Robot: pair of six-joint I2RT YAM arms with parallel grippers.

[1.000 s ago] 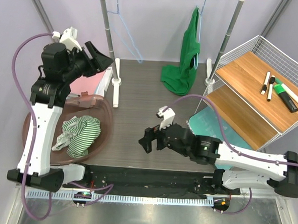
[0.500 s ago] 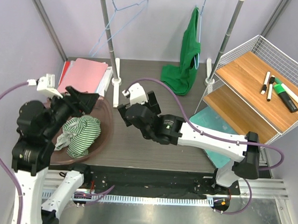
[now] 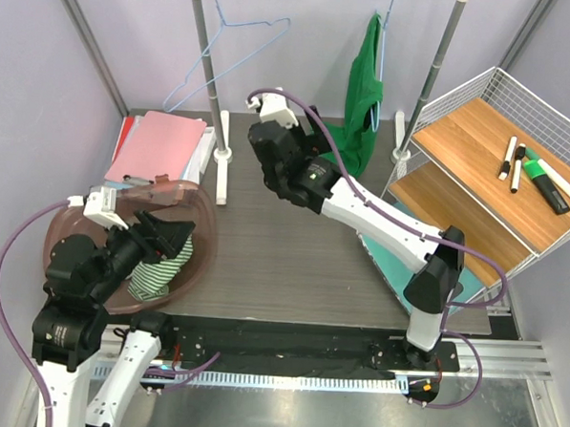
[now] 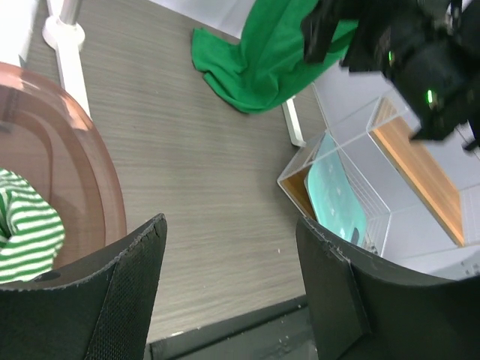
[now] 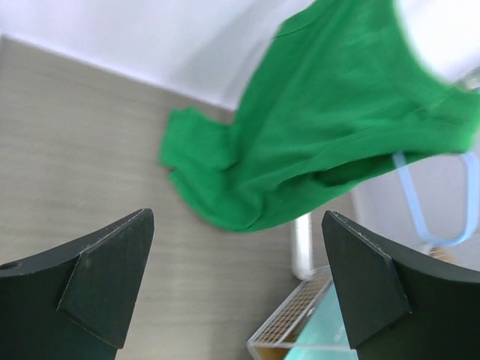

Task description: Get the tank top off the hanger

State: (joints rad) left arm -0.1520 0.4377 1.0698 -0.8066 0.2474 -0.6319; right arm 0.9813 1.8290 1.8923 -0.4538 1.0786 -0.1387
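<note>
The hanger's near arm [image 3: 382, 61] is bare, outward of my right gripper and to its right in the top view. My right gripper will swing outward that way and close on it.
The green tank top [image 3: 362, 79] hangs from a light blue hanger [image 3: 385, 23] on the rack's rail. Its lower end lies bunched on the table [image 3: 336, 147]. My right gripper [image 3: 316, 127] is raised at the back, just left of the garment, open and holding nothing. In the right wrist view the tank top [image 5: 315, 127] fills the upper frame beyond the open gripper [image 5: 236, 262], and a loop of the hanger [image 5: 420, 202] shows under it. My left gripper [image 3: 169, 234] is open over the basin, far from the top [image 4: 262, 60].
A brown basin [image 3: 198, 266] at front left holds a green-striped cloth [image 3: 153, 275]. An empty blue hanger [image 3: 239, 37] hangs on the rail's left end. Pink folders [image 3: 159, 145] lie behind the basin. A wire shelf [image 3: 520, 101] with markers [image 3: 536, 174] stands right, beside the rack post [image 5: 302, 244].
My right arm swung from low at the table's centre up and back toward the tank top. My left arm dropped from the back left to over the basin. The empty hanger swung.
</note>
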